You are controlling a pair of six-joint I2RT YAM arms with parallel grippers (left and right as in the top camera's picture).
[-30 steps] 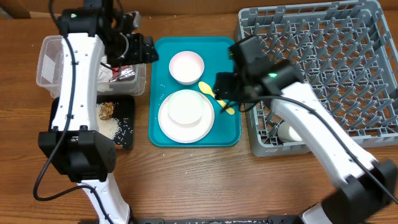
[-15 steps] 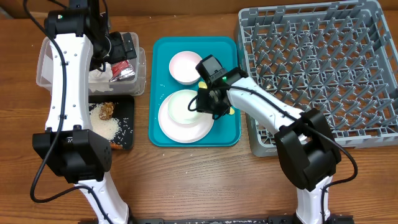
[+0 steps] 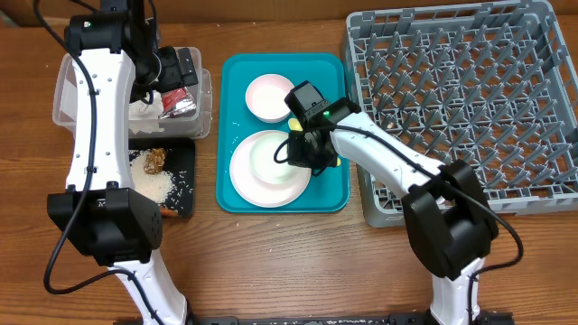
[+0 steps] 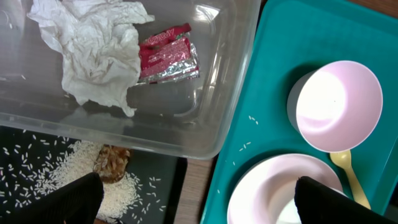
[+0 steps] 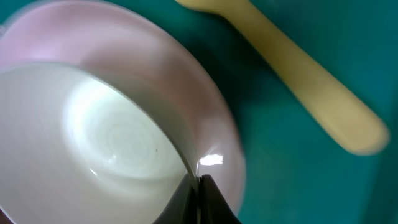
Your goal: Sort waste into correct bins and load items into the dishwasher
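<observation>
The right gripper moves up and outward next, then down to the rack's far corner [image 3: 388,47] beside the tray to release the bowl, since the wires there stand empty.
My right gripper [image 3: 304,150] is shut on the right rim of a white bowl [image 5: 106,137] that sits on the round white plate [image 3: 253,185] in the teal tray. The yellow spoon [image 5: 298,93] lies just right of it. A second white bowl [image 3: 269,97] stands at the tray's back. High over the clear tub [image 3: 68,90], my left gripper [image 4: 199,205] is open and holds nothing. In the tub lie the crumpled napkin [image 4: 93,50] and the red wrapper [image 4: 168,56]. The black tray [image 3: 185,181] holds rice [image 4: 81,180] and a brown lump [image 4: 112,163].
The grey dish rack [image 3: 470,99] fills the right side of the table, close against the teal tray [image 3: 330,199]. The right arm reaches across the rack's front left corner. Bare wooden table lies along the front edge.
The right arm swung from beside the rack to the plate and its jaws shut on the bowl's rim. The left gripper opened fully and drew back over the tub.
</observation>
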